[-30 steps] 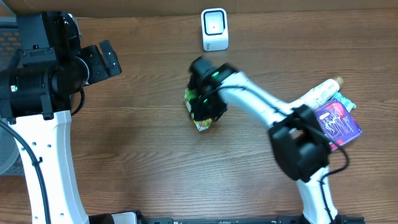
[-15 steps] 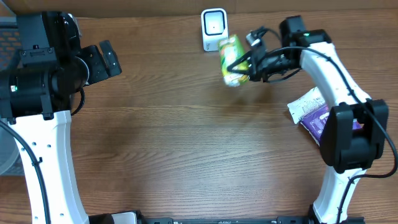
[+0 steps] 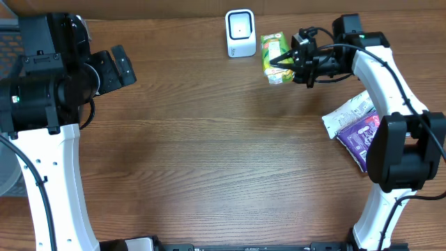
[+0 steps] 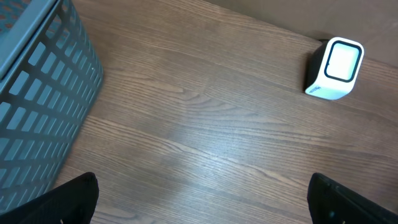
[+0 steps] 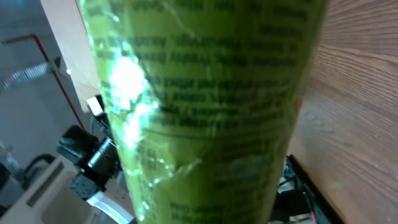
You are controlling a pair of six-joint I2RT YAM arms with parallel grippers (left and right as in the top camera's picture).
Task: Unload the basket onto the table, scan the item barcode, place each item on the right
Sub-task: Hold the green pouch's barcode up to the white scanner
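Observation:
My right gripper will first swing past the scanner [image 3: 240, 32], then return, lower and let go on bare tabletop [image 3: 314, 99] beside the white packet, below and back from the scanner.
The item is a green foil packet [image 3: 276, 49], held off the table just right of the white barcode scanner [image 3: 240, 32] at the back edge. My right gripper [image 3: 293, 58] is shut on the packet's right end. The packet [image 5: 205, 106] fills the right wrist view, its printed text facing the camera and the fingers hidden behind it. I cannot make out a barcode. My left gripper [image 3: 124, 66] hangs open at the far left with nothing between its fingers. The scanner [image 4: 336, 68] appears at the upper right of the left wrist view, far from the left gripper [image 4: 202, 208].
A white tube [image 3: 348, 110] and a purple packet [image 3: 362, 136] lie at the table's right side under the right arm. A blue-grey slatted basket [image 4: 37, 93] stands at the left in the left wrist view.
The right arm carried the green packet from the middle of the table up to the back, then a little further right beside the scanner. The left arm has not moved.

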